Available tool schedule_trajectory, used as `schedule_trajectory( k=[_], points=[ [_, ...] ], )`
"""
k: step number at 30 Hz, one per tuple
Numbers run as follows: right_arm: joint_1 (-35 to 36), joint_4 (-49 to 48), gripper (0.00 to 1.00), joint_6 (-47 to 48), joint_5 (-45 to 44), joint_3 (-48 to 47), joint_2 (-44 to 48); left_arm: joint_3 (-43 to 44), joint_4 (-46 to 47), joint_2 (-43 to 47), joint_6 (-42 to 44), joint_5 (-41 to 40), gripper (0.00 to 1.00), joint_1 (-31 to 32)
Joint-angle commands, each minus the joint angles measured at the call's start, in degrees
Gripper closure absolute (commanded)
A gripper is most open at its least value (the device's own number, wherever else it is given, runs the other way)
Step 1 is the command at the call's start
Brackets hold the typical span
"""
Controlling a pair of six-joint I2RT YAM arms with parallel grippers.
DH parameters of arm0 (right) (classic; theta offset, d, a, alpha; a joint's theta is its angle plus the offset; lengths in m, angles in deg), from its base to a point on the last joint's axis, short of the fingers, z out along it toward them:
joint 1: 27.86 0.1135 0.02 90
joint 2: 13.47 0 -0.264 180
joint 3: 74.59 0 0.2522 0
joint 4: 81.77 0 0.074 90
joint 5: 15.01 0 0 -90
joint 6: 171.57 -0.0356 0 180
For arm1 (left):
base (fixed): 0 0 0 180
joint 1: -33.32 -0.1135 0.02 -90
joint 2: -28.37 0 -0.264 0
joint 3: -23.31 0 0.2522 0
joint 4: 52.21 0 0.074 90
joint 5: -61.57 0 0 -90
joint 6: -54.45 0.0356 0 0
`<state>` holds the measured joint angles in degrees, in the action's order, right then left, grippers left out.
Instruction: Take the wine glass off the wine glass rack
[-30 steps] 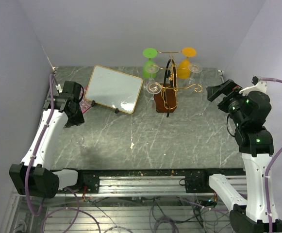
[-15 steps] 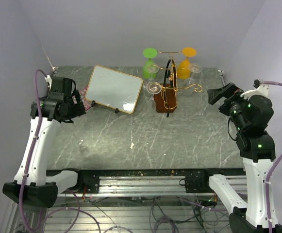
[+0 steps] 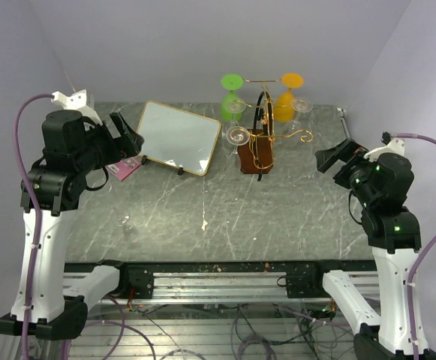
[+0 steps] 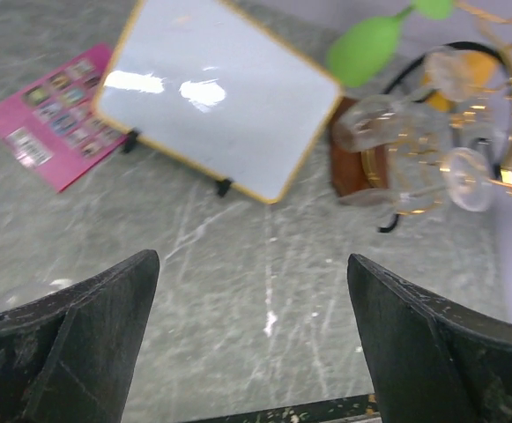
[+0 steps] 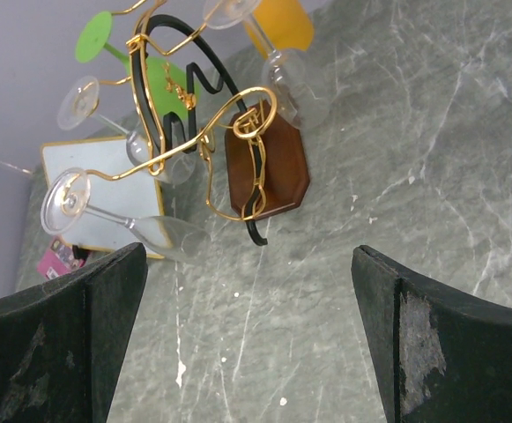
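Observation:
My right gripper should go to the left in the top view next, onto the near clear glass's round foot (image 3: 238, 136) (image 5: 65, 201), because that foot is exposed at the end of the rack's wire.
The wine glass rack (image 3: 258, 142) stands at the back middle of the table: gold wire with scroll ends, a black loop and a brown wooden base (image 5: 269, 160). Hanging on it are a green glass (image 3: 231, 96), an orange glass (image 3: 287, 96) and clear wine glasses, one low on the left side (image 3: 237, 136) (image 5: 132, 225). My left gripper (image 3: 130, 138) is open and empty, raised at the far left, well away from the rack (image 4: 432, 150). My right gripper (image 3: 331, 157) is open and empty, to the right of the rack and facing it. In both wrist views the fingers (image 4: 88, 335) (image 5: 449, 344) are wide apart.
A gold-framed white board (image 3: 178, 137) leans on a small stand left of the rack. A pink card (image 3: 124, 168) lies on the table beside it. A faint clear object (image 3: 121, 220) lies on the marble near the left front. Purple walls close the back and sides.
My left arm has risen and its gripper has swung up and right towards the white board. My right gripper has shifted slightly lower and to the left. The rack and glasses have not moved.

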<state>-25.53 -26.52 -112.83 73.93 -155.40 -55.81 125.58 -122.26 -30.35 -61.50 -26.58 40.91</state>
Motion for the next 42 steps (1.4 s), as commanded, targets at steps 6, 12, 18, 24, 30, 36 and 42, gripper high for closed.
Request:
schedule_trajectory(
  k=[6, 12, 18, 24, 30, 36, 42],
  points=[
    [0.24, -4.41, 0.00, -2.48, 8.87, -1.21, -4.79, -11.73, 21.90, 4.47, -10.24, 26.32, 0.03, -0.43],
    [0.30, -13.52, 0.00, -9.22, 24.76, -0.97, -9.60, -20.67, 32.30, 7.84, -16.88, 31.70, 0.02, -0.11],
    [1.22, -20.54, 0.06, -14.60, 38.38, -2.88, -17.33, -22.31, 33.94, 6.90, -17.84, 30.95, 0.02, 3.09],
    [12.47, -18.83, 0.11, -12.25, 32.16, -10.13, -24.62, -23.92, 35.95, 5.40, -18.63, 25.83, 0.03, 12.34],
    [17.26, -11.90, 0.19, -8.31, 24.19, -18.12, -31.03, -23.91, 35.63, 4.29, -18.68, 22.50, 0.03, 16.18],
    [19.03, -6.86, 0.28, -5.49, 19.26, -20.70, -34.44, -24.52, 34.74, 4.00, -18.04, 21.99, 0.03, 16.88],
    [19.81, -8.21, 0.36, -5.10, 17.91, -20.11, -35.38, -24.67, 34.30, 3.73, -17.75, 21.84, 0.03, 17.10]
  ],
)
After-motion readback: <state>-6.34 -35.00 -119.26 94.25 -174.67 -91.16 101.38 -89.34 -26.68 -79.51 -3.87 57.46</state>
